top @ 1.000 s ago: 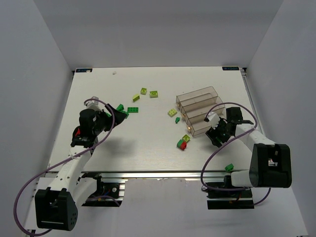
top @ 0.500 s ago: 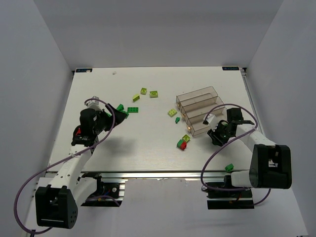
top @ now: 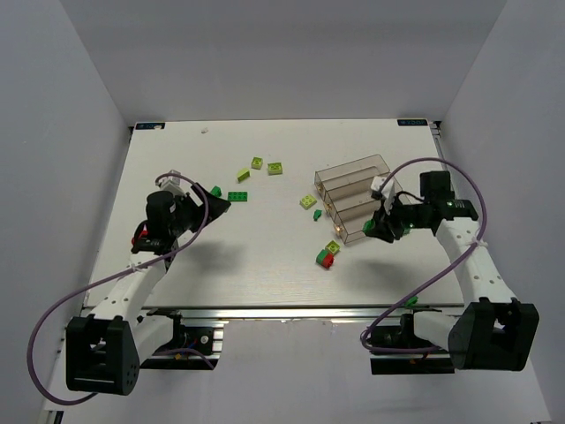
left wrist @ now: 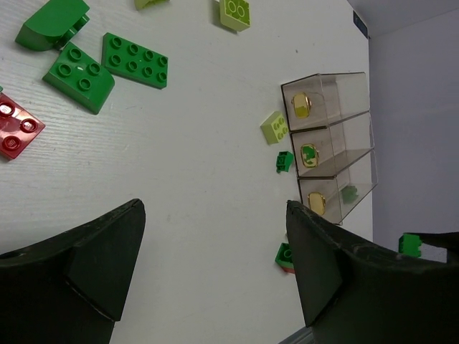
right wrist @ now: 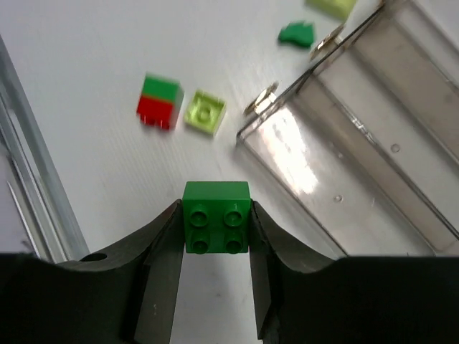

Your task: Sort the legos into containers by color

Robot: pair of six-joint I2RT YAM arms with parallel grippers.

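Observation:
Next, my right gripper takes the dark green brick away from my base, beyond the tray's nearer bins, and turns square above the far bin [top: 353,174].
My right gripper [right wrist: 215,218] is shut on a dark green four-stud brick [right wrist: 216,215] and holds it above the table, just off the near end of the smoky three-bin tray [right wrist: 373,143]. In the top view the gripper [top: 371,227] is at the tray's [top: 353,181] front corner. My left gripper [left wrist: 215,208] is open and empty, above the table at the left [top: 216,201]. Dark green bricks [left wrist: 135,61] [left wrist: 79,68] and a red brick [left wrist: 14,125] lie beneath it.
A green-on-red stack [top: 325,258] and a lime brick [top: 333,246] lie in front of the tray. A lime brick [top: 307,201] and a small green piece [top: 317,215] lie to its left. Lime bricks [top: 274,168] [top: 256,162] sit farther back. A green brick [top: 410,300] lies on the table, at its front edge.
My right arm has risen and swung toward the tray's near end, carrying the green brick. My left gripper has shifted slightly forward and right.

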